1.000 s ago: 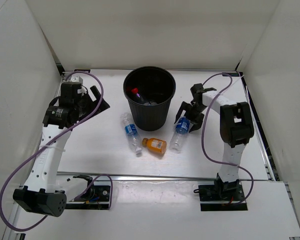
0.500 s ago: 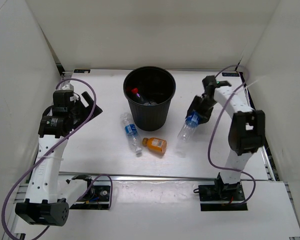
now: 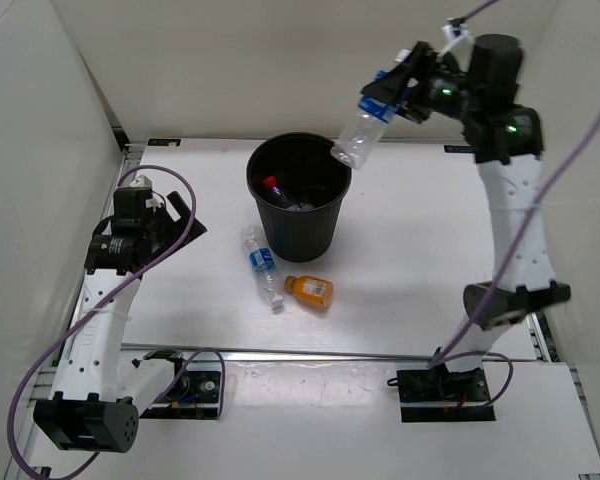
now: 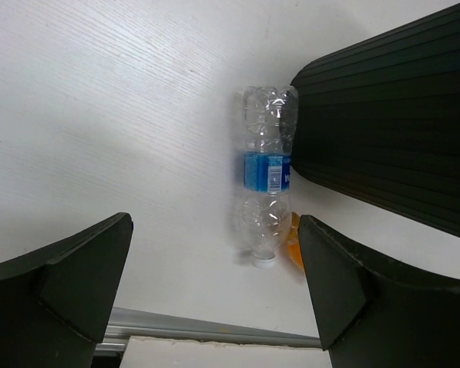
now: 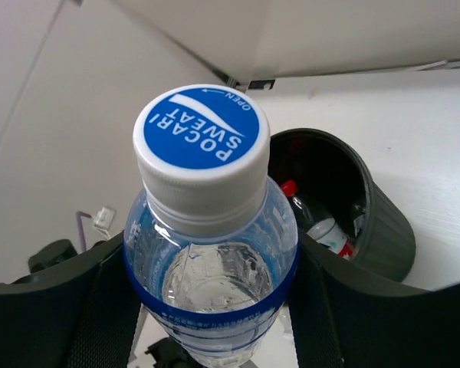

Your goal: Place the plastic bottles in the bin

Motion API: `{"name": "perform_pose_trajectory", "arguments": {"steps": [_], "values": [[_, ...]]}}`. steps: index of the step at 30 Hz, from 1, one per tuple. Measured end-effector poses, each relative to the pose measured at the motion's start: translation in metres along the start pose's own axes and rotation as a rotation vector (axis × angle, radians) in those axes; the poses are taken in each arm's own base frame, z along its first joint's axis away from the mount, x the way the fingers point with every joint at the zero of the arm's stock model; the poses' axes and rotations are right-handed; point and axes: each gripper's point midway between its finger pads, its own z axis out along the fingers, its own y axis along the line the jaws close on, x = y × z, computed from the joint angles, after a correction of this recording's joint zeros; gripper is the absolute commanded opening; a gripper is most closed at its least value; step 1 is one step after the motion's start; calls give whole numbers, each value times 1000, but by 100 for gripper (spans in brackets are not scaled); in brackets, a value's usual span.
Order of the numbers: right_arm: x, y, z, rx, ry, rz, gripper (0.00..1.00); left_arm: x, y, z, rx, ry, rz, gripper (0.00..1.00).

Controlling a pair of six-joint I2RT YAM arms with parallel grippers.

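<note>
My left gripper's fingers move across and down to a bottle outside the bin, onto its blue label, next. That bottle lies below and right in the top view.
The black bin (image 3: 305, 232) stands at the table's back centre, and a red-capped bottle (image 3: 273, 186) lies inside it. My right gripper (image 3: 388, 98) is shut on a clear bottle with a blue label (image 3: 358, 132), held high and tilted, its base over the bin's right rim. The right wrist view looks down its blue cap (image 5: 201, 129) toward the bin (image 5: 387, 230). A second blue-labelled bottle (image 3: 261, 264) lies by the bin's left foot, an orange bottle (image 3: 310, 290) beside it. My left gripper (image 3: 185, 212) is open, left of them, holding nothing.
White walls close in the table on the left, back and right. A metal rail (image 3: 330, 353) runs along the near edge in front of both arm bases. In the left wrist view the lying bottle (image 4: 267, 176) touches the bin's wall (image 4: 391, 115).
My right arm has lifted its bottle from the table right of the bin up over the bin's right rim. The left arm has shifted only slightly.
</note>
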Motion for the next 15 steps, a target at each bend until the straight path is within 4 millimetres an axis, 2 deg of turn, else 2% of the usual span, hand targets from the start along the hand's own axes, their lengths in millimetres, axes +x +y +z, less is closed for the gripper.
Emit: {"name": "perform_pose_trajectory", "arguments": {"steps": [2, 3, 4, 6, 8, 10, 11, 12, 13, 15], "values": [[13, 6, 31, -34, 45, -27, 41, 3, 2, 2, -7, 8, 0, 100], [22, 2, 53, -36, 74, -36, 41, 3, 3, 2, -11, 8, -1, 100], [34, -7, 77, -22, 107, -38, 41, 3, 4, 2, -15, 7, -1, 100], [66, -31, 117, 32, 183, -36, 48, 3, 6, 3, -23, 3, 0, 100], [98, -55, 147, 95, 252, -37, 58, 5, 9, 4, -36, 4, -1, 100], [119, -65, 163, 127, 291, -55, 74, 8, 13, 7, -47, 10, -2, 100], [126, -68, 165, 139, 302, -67, 88, 10, 14, 9, -52, 15, -4, 100], [130, -69, 165, 147, 310, -74, 95, 12, 16, 10, -58, 19, -13, 100], [129, -67, 164, 148, 305, -89, 100, 13, 18, 12, -67, 21, -25, 100], [124, -66, 158, 156, 286, -111, 100, 15, 20, 14, -69, 27, -44, 100]]}}
